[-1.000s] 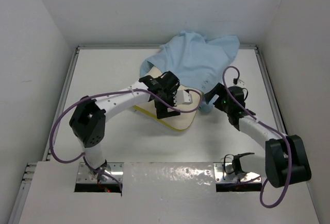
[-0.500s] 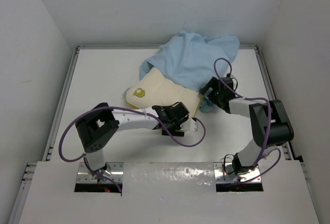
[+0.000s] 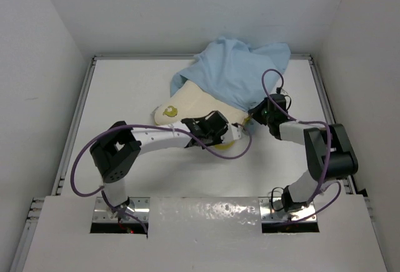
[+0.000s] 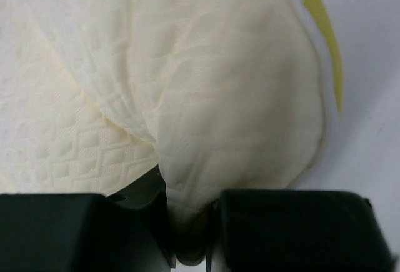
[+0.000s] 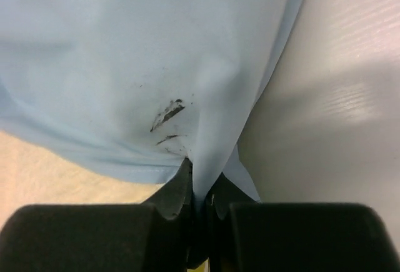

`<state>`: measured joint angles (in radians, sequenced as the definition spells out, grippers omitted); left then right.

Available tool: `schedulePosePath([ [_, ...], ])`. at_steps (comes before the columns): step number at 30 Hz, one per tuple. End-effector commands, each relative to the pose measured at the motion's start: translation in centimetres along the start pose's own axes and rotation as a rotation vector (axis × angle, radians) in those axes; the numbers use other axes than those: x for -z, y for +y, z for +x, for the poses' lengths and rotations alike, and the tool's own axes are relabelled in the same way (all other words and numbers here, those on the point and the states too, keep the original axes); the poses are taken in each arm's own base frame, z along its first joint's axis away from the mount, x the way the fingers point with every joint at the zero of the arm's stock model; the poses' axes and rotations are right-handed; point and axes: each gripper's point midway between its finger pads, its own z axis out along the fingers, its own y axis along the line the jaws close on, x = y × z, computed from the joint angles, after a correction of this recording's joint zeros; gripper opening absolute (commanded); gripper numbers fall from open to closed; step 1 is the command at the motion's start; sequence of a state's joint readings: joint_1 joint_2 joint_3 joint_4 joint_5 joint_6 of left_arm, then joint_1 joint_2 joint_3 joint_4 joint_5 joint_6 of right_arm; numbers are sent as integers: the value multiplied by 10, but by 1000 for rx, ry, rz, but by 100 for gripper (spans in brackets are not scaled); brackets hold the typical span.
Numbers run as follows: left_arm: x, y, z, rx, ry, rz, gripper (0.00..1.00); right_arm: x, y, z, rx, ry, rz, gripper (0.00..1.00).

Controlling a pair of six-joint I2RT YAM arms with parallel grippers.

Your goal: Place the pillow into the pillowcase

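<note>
Much of the pillow is still uncovered, so my left gripper should next push outward toward the pillowcase's near edge, which is outward of it, and let go of the fold.
The cream pillow lies mid-table with its far end under the light blue pillowcase. My left gripper is at the pillow's near right corner, shut on a pinch of its quilted cover; in the left wrist view the pillow bulges out from between the jaws and its yellow edge band runs along the right. My right gripper is at the pillowcase's near right edge, shut on a fold of the blue cloth. In the right wrist view the pillowcase fills the top, with small dark marks on it.
The white table is walled at the back and both sides. A raised rail runs along the right edge. Purple cables loop beside both arms. The arm bases sit on a metal strip at the near edge.
Both grippers went from open to shut, the left on the pillow corner and the right on the pillowcase edge. The left arm swung down off the pillow's top to its near right corner.
</note>
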<state>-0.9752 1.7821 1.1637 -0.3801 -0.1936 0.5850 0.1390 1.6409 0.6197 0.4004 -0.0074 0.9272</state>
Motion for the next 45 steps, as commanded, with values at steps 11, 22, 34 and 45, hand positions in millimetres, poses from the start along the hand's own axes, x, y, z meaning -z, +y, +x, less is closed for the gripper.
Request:
schedulePosePath([
  [11,21,43,-32,157,-105,55,0,-1,2,-25,190,-7,28,14],
  [22,17,43,-16,193,-63,-15,0,14,28,-30,260,-62,-136,0],
  [34,73,183,-80,400,-214,-362,0,122,115,70,428,236,-623,0],
  [45,28,114,-64,373,-174,-106,0,112,49,78,275,281,-386,16],
])
